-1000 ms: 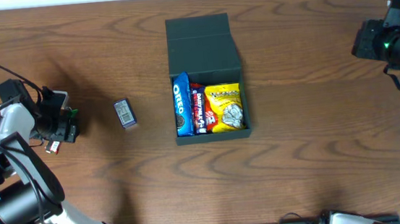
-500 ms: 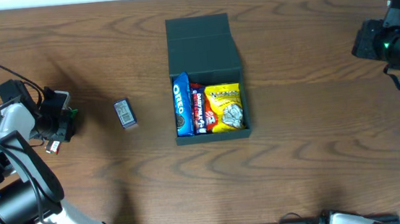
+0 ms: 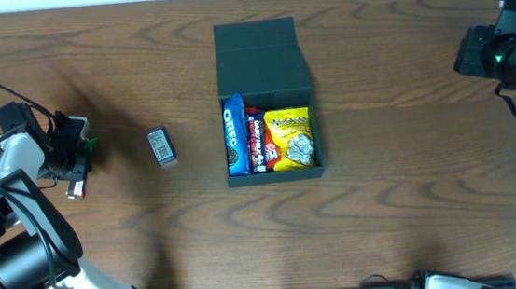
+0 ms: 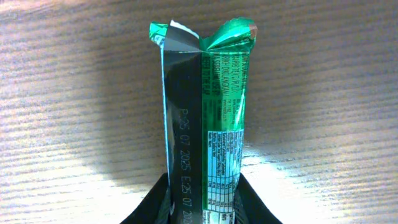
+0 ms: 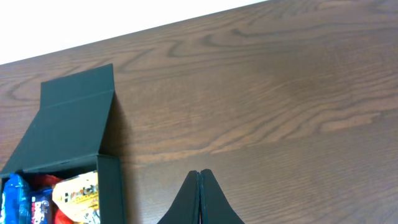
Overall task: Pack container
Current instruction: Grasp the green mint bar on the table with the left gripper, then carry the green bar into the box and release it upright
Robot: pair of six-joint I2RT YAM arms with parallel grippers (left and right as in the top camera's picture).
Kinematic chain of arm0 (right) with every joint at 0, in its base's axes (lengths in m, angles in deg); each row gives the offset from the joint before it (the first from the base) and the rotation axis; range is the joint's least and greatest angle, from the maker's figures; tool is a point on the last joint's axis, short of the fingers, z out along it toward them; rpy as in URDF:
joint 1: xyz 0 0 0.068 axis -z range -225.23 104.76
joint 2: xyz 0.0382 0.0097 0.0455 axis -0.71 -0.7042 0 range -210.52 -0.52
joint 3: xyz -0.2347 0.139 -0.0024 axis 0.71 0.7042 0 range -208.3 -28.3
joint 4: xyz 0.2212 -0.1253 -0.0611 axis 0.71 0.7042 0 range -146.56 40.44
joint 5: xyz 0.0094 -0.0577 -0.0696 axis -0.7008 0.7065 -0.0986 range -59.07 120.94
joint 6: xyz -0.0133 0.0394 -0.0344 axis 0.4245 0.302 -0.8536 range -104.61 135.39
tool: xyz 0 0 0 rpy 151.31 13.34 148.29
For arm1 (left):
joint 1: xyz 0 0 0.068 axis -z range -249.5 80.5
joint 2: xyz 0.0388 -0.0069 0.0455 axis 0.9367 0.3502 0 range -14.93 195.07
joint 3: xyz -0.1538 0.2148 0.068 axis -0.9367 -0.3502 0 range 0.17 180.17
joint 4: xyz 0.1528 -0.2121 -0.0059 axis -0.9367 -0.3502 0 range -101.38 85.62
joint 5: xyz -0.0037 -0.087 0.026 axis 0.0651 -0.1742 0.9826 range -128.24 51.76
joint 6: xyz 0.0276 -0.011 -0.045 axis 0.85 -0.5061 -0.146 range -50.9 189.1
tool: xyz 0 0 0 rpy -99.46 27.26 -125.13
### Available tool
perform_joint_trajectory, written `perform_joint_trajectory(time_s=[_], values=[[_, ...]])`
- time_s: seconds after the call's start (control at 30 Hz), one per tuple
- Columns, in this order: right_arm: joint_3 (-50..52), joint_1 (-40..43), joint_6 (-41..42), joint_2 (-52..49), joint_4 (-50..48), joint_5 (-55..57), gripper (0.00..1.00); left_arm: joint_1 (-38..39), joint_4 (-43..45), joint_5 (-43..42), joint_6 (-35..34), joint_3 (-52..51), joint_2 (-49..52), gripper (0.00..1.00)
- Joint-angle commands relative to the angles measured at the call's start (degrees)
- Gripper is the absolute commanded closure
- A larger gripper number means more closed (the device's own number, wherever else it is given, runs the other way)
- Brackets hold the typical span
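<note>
My left gripper should rise next, carry the green snack packet over the container [image 3: 261, 58], and lower to release it between the red and yellow packets, as the lid is open.
The container [image 3: 261, 58], a dark shallow box, lies open at mid-table with its lid folded back flat. A blue Oreo pack [image 3: 233, 134], a red packet [image 3: 257, 140] and a yellow packet [image 3: 291, 137] lie inside it. My left gripper [image 4: 202, 190] is at the far left of the table [image 3: 76, 166], and its jaws press both sides of a green snack packet [image 4: 217, 99] that lies on the wood. My right gripper [image 5: 200, 179] hangs shut and empty at the far right, away from the container [image 5: 71, 124].
A small grey packet [image 3: 160, 146] lies on the wood between the left gripper and the box. The right arm [image 3: 512, 47] stands over the table's far right edge. A cable [image 3: 10, 96] loops beside the left arm.
The left jaws have closed in from wide open onto the green snack packet. The arm itself has barely shifted. The right arm and the box have not moved.
</note>
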Motion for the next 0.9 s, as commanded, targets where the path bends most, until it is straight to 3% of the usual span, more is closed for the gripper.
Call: perform_joint_trajectory(time_s=[0.0,0.23,0.4,0.63,0.87], values=[[0.0,0.2,0.3,0.1,0.0,-0.1,0.99,-0.3,0.0,0.2,-4.6,-0.3,1.9,0.94],[0.0,0.2,0.3,0.1,-0.8,-0.1,0.99,1.7,-0.6,0.2,-24.8,3.6,0.8,0.94],[0.0,0.2,0.3,0.1,-2.1,-0.1,0.98,7.7,-5.4,0.2,-38.5,11.8,-2.2,0.94],[0.0,0.2,0.3,0.2,-2.3,0.0,0.98,26.8,-12.2,0.2,-59.4,24.7,-3.1,0.94],[0.0,1.3,0.3,0.3,-1.1,0.6,0.98,50.2,-5.3,5.1,-61.1,25.7,-2.5,0.94]])
